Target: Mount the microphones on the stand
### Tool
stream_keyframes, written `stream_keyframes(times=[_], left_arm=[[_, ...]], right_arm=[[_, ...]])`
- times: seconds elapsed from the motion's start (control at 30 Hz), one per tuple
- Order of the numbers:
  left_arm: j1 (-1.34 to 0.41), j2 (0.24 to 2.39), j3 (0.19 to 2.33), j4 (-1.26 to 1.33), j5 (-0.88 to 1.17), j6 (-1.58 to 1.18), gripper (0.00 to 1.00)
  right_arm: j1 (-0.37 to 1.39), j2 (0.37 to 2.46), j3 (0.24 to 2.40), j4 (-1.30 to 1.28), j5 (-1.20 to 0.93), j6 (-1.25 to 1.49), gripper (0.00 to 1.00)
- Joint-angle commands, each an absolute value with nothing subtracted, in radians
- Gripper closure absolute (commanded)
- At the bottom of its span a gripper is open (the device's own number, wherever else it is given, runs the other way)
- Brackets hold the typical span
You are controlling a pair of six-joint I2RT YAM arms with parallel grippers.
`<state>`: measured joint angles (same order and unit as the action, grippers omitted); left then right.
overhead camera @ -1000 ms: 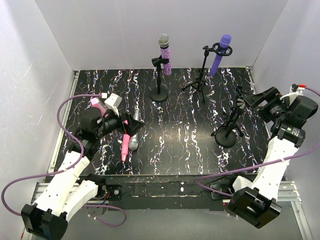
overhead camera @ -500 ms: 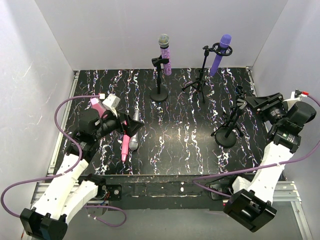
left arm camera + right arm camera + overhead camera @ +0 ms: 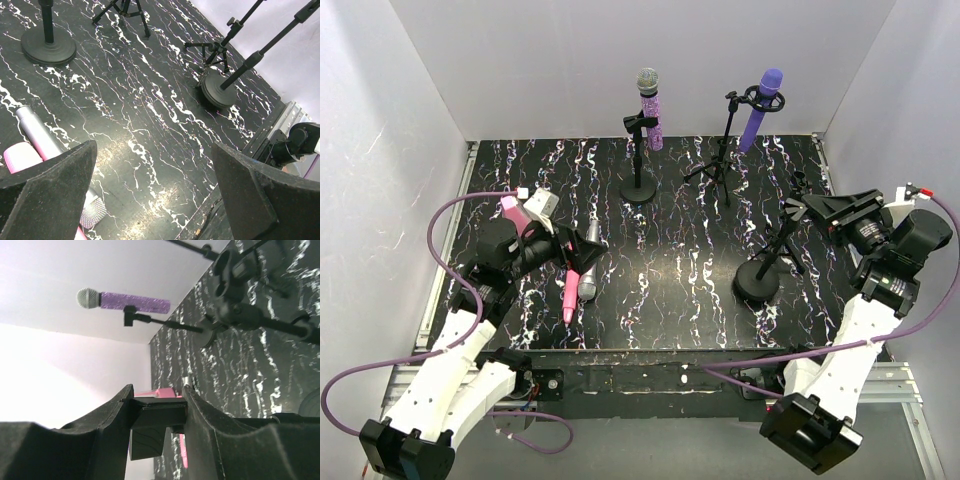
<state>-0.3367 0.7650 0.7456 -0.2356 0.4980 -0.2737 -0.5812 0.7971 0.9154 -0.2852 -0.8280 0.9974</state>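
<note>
My right gripper carries the tilted round-base stand left in the top view to bare mat near the silver-grey microphone next. Then it straightens the stand and releases the stand's clip.
At the back, a glittery pink-purple microphone (image 3: pixel 649 112) sits in the clip of a round-base stand (image 3: pixel 639 188), and a purple microphone (image 3: pixel 761 106) sits in a tripod stand (image 3: pixel 722 160). A pink microphone (image 3: pixel 569 292) and a silver-grey microphone (image 3: pixel 589 268) lie side by side on the mat at left. My left gripper (image 3: pixel 574 248) hovers open just over them; the left wrist view shows the silver-grey microphone (image 3: pixel 38 137) beside its left finger. My right gripper (image 3: pixel 156 396) is shut on a black block at the top of a third, tilted round-base stand (image 3: pixel 758 281).
White walls close the mat (image 3: pixel 690 250) in at the back and on both sides. A pink object (image 3: pixel 509 207) lies behind the left wrist. A metal rail (image 3: pixel 650 380) runs along the near edge. Purple cables loop from both arms.
My right gripper has shut on the top of the third stand and dragged it a little left and nearer, tilting it. The left arm has barely moved.
</note>
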Motion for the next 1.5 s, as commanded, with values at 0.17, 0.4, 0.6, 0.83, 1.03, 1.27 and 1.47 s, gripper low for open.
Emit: stream_keyframes(times=[0.17,0.4,0.6,0.83,1.03,1.27,1.47], left_arm=[[-0.333,0.785,0.778,-0.201,0.517,-0.298,0.02],[-0.333,0.778,0.773,-0.17,0.554,-0.304,0.02],[-0.333,0.747,0.735,-0.12,0.568,-0.331,0.02],[-0.333,0.716,0.683,-0.068,0.584,-0.371,0.02],[-0.333,0.712,0.652,-0.038,0.604,-0.383,0.02],[-0.333,0.701,0.608,-0.006,0.617,-0.394,0.02],[-0.333,0.707,0.58,0.043,0.623,-0.403,0.02]], right_arm=[[-0.471,0.793,1.031,-0.238,-0.969,1.15,0.82],[-0.309,0.854,1.022,-0.189,-0.982,1.193,0.83],[-0.111,0.949,1.08,-0.14,-0.974,1.177,0.83],[0.078,1.087,1.206,-0.126,-0.95,1.091,0.84],[0.178,1.147,1.171,-0.089,-0.943,1.052,0.82],[0.259,1.192,1.143,-0.098,-0.937,0.973,0.72],[0.276,1.219,1.161,-0.141,-0.927,0.902,0.55]])
